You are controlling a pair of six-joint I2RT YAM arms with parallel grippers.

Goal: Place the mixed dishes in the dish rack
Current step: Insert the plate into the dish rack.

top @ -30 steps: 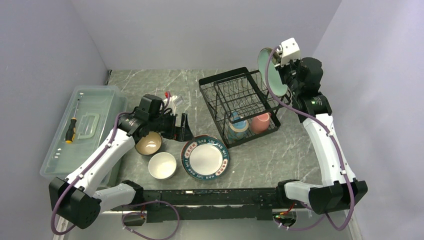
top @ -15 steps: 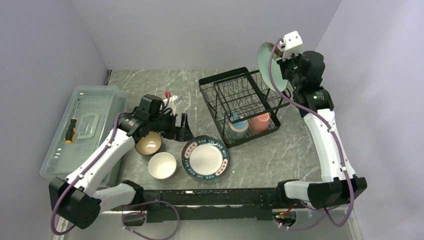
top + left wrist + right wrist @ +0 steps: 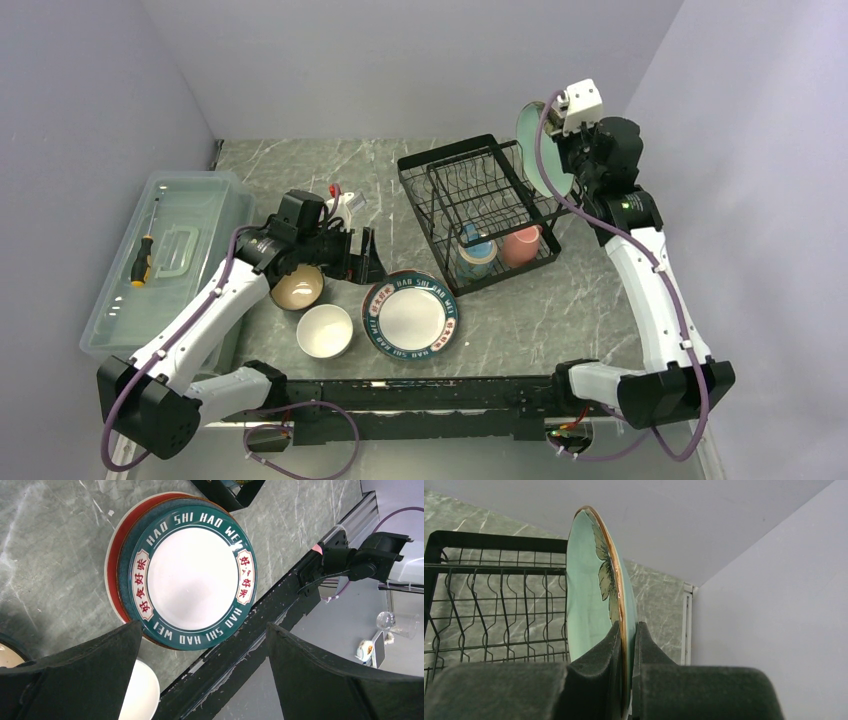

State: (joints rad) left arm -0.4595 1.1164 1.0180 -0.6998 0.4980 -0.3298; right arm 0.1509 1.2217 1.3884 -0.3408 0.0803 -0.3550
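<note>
The plate is already standing on edge, and the rack's end slots are below my right gripper. My right gripper will next move down and back toward the rack's end slots and release the plate.
My right gripper is shut on the rim of the mint-green flower plate, holding it on edge above the far right corner of the black wire dish rack. In the right wrist view the plate stands upright between my fingertips, with the rack to its left. A blue mug and a pink mug sit in the rack's basket. My left gripper is open and empty above the white lettered-rim plate, which lies on a blue-grey plate.
A brown bowl and a white bowl stand left of the stacked plates. A clear plastic box with a screwdriver is at the far left. The table's near rail runs just below the plates.
My right gripper lifted the mint-green plate up a little, then brought it back down. The left arm has not moved.
</note>
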